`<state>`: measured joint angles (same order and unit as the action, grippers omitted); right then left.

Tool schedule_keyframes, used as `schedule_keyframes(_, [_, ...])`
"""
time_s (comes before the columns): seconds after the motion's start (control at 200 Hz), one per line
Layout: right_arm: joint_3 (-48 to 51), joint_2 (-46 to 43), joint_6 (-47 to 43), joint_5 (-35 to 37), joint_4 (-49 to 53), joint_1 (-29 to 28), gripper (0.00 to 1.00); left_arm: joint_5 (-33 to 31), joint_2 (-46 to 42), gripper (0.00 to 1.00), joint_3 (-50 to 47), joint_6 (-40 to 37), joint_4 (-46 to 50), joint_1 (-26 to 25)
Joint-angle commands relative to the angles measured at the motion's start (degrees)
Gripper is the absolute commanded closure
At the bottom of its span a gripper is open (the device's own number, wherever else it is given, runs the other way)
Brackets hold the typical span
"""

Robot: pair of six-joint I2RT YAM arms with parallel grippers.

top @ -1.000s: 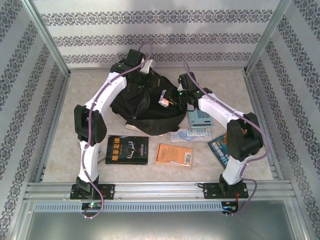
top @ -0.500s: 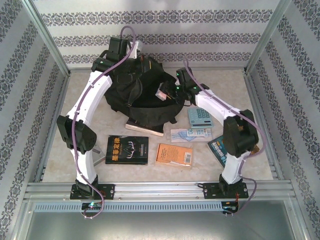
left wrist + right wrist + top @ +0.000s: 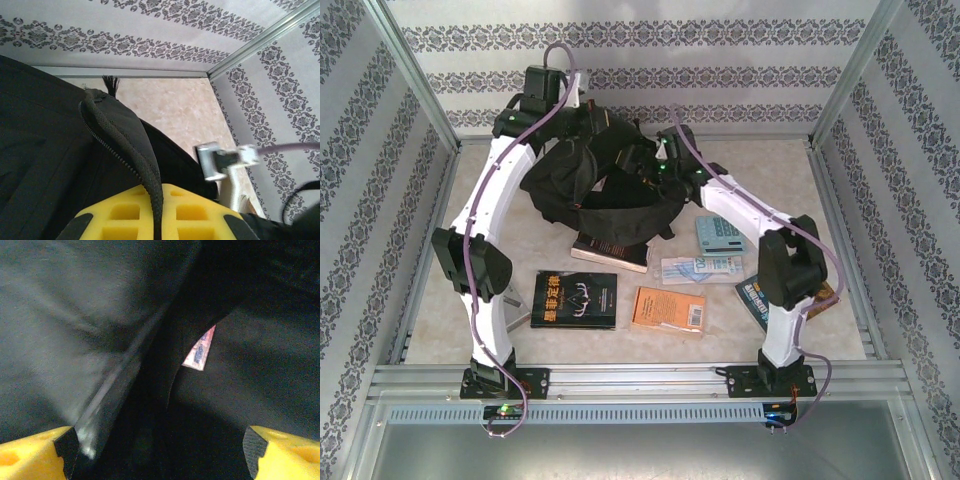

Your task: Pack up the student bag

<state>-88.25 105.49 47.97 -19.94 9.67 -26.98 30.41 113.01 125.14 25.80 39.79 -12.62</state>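
Note:
The robot's right hand has to rise from the bag's opening next, move back and come down onto the calculator's near edge (image 3: 732, 251), because the calculator still lies unpacked.
The student bag (image 3: 590, 185), a large black fabric backpack, lies at the back middle of the table with its mouth held up. My left gripper (image 3: 578, 108) is at the bag's far top edge. In the left wrist view its yellow fingers (image 3: 125, 215) are shut on the bag's black zipper rim (image 3: 127, 145). My right gripper (image 3: 648, 165) reaches into the bag's mouth from the right. In the right wrist view the right gripper (image 3: 160, 455) stands wide open over the dark inside of the bag (image 3: 240, 365), nothing between its fingers. A pink-and-white corner (image 3: 200, 351) of an item shows deep inside.
On the table in front of the bag lie a black book (image 3: 575, 298), an orange book (image 3: 669, 309), a blue calculator (image 3: 720, 235), a pale blue packet (image 3: 700, 268) and a blue book (image 3: 757, 292). Another book (image 3: 610, 252) pokes out from under the bag. Patterned walls (image 3: 640, 60) enclose the table.
My left arm has pulled the bag's rim up and toward the back wall. My right gripper has moved up and opened; the pale item at its tip is gone from the top view.

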Motion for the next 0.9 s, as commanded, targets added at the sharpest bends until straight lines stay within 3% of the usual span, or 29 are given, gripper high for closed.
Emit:
schedule_keyframes(0.0, [2.8,-9.7,-10.8,2.4,5.2,-0.3,0.16,0.6,0.1,1.0,-0.7,2.9,-5.5,1.4])
schedule_keyframes(0.195, [13.1,-21.2,-15.4,10.3,18.2,1.7,0.19,3.5,0.3,1.0,-5.4,6.4,-10.4,1.4])
schedule_keyframes(0.315, [20.2,-25.4,-13.6,15.3,25.2,5.8,0.21,4.3,0.4,1.0,-7.7,7.3,-12.4,1.4])
schedule_keyframes(0.545, [39.7,-33.1,10.6,11.3,19.0,17.7,0.32,6.5,-0.4,1.0,-13.2,9.5,-16.2,1.4])
schedule_keyframes(0.734, [48.4,-34.1,28.4,12.2,9.6,17.8,0.36,6.7,-1.3,1.0,-14.6,8.8,-16.3,1.4])
schedule_keyframes(0.894, [51.4,-32.0,35.7,14.8,3.5,17.4,0.38,7.5,-1.7,1.0,-14.5,9.2,-16.4,1.7])
